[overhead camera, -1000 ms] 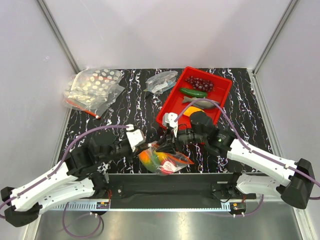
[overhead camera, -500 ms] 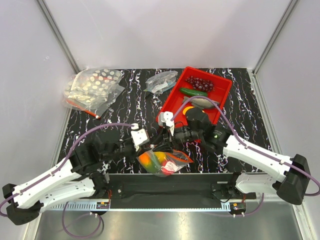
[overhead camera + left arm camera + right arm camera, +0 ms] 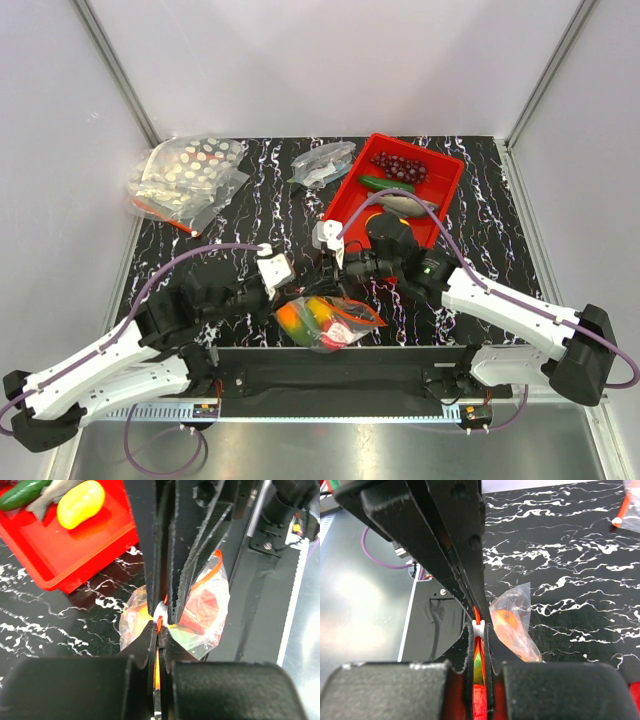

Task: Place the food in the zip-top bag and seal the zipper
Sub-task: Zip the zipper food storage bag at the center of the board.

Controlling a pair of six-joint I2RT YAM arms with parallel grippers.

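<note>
The zipper's loose end is to my right gripper's right in the top view, so I will pull the zipper's slider, still by my left gripper, there and release it.
The zip-top bag (image 3: 330,322) hangs from the grippers over the table's near edge with an orange-yellow mango (image 3: 293,317), a green piece and a red piece (image 3: 347,322) of the food inside. Its orange zipper (image 3: 158,652) stands up between both grippers, which meet tip to tip above the bag. My left gripper (image 3: 157,630) is shut on the zipper strip. My right gripper (image 3: 478,632) is shut on the same strip, at a white slider (image 3: 478,627). From above, the left gripper (image 3: 302,292) and right gripper (image 3: 322,279) almost touch. Grapes (image 3: 398,166), a cucumber (image 3: 386,184), a fish (image 3: 402,203) and a lemon (image 3: 81,504) stay in the red tray (image 3: 345,208).
Clear bags with white spots (image 3: 190,175) lie at the back left. A small greyish bag (image 3: 322,163) lies beside the tray. The black base plate (image 3: 340,372) runs along the near edge, right under the bag. Grey walls close in both sides.
My right gripper has slid a little to the left along the bag's mouth and closed on the zipper. The left gripper has stayed shut on the strip.
</note>
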